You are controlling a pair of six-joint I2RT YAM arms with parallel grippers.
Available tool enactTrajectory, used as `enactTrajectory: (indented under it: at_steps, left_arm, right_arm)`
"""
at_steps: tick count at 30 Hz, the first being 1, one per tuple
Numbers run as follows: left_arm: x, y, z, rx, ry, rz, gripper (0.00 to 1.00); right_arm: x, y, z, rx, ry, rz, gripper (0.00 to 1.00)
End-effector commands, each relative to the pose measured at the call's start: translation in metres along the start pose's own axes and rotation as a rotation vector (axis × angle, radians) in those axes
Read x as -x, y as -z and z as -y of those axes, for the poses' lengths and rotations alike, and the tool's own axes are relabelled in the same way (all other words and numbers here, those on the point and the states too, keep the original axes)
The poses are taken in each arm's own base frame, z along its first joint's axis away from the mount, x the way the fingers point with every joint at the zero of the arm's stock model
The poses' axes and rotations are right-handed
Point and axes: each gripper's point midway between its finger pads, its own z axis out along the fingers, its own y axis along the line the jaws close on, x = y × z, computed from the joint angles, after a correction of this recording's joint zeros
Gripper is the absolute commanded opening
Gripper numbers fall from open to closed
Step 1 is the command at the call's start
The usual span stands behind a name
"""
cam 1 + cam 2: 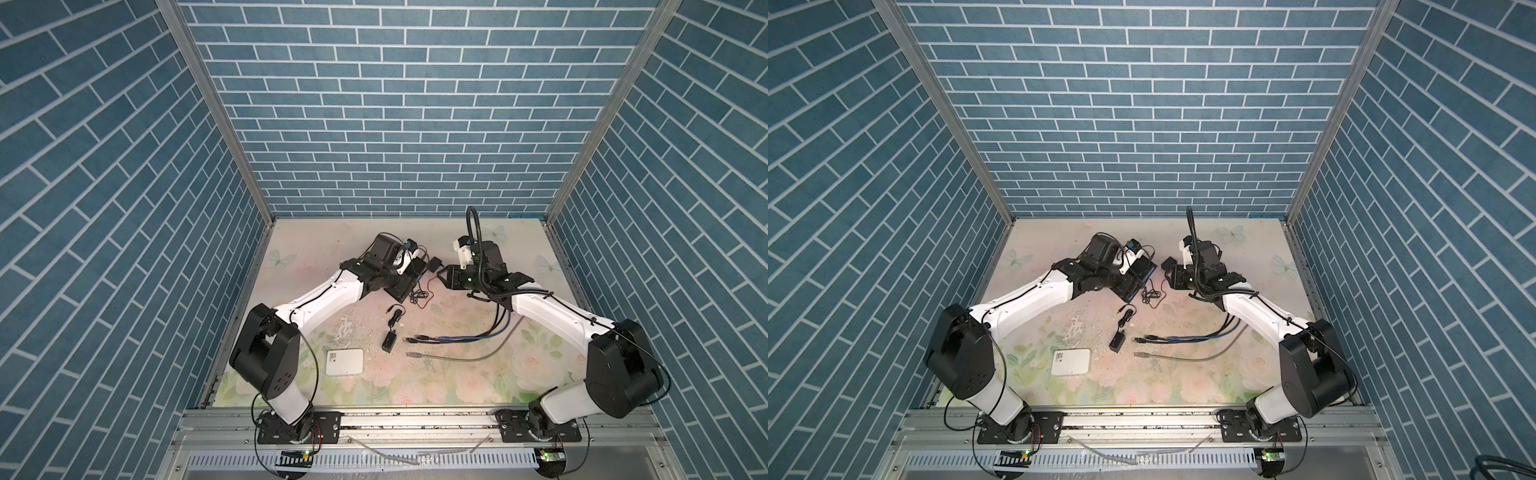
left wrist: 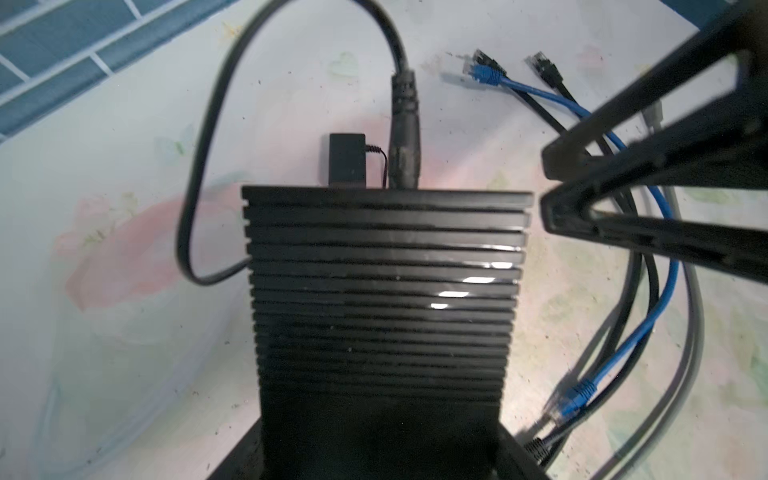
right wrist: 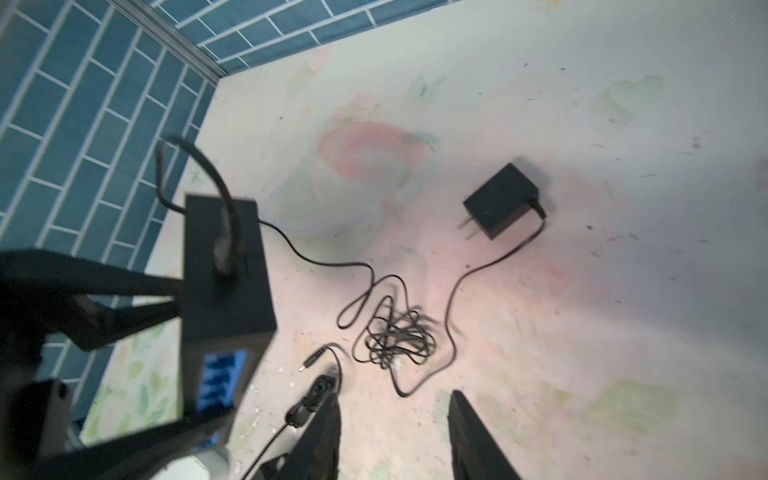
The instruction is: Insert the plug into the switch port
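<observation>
The barrel plug is in the ribbed switch's port. I should next lower my left gripper with the switch onto the tabletop (image 1: 409, 303) beside the cable tangle and let go of the switch.
The black ribbed switch (image 2: 382, 291) is clamped between the jaws of my left gripper (image 2: 382, 449), which holds it above the table in both top views (image 1: 405, 286). A black barrel plug (image 2: 405, 141) stands in the port on the switch's far face, and its cable loops back behind the body. In the right wrist view the same plug (image 3: 222, 249) sits in the switch (image 3: 226, 282). Its thin cable runs through a tangle (image 3: 395, 340) to a black adapter (image 3: 500, 201). My right gripper (image 3: 395, 436) is open, holds nothing, and sits beside the switch (image 1: 442, 277).
A second adapter (image 1: 389, 341) lies mid-table with its loose barrel plug (image 3: 311, 361). Blue and black network cables (image 1: 440, 338) and a grey one (image 1: 457, 356) trail from under the right arm. A white box (image 1: 344, 361) lies near the front left.
</observation>
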Motion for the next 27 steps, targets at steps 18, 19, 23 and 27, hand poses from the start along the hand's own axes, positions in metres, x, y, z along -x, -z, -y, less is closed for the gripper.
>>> enactTrajectory:
  at_steps: [18,19,23,27]
  left_arm:
    - [-0.009,-0.078,0.061,-0.063,-0.02,-0.217,0.16]
    - [-0.01,-0.081,0.063,-0.061,-0.028,-0.226,0.16]
    - [-0.023,-0.096,0.066,-0.03,-0.067,-0.287,0.17]
    - [-0.042,-0.107,0.063,0.007,-0.099,-0.349,0.17]
  right_arm:
    - [0.004,0.055,0.086,-0.33,0.007,0.117,0.52]
    - [0.004,0.055,0.087,-0.334,0.002,0.121,0.52]
    - [0.002,0.054,0.09,-0.33,-0.004,0.143,0.52]
    - [0.005,0.056,0.088,-0.306,0.008,0.199,0.52]
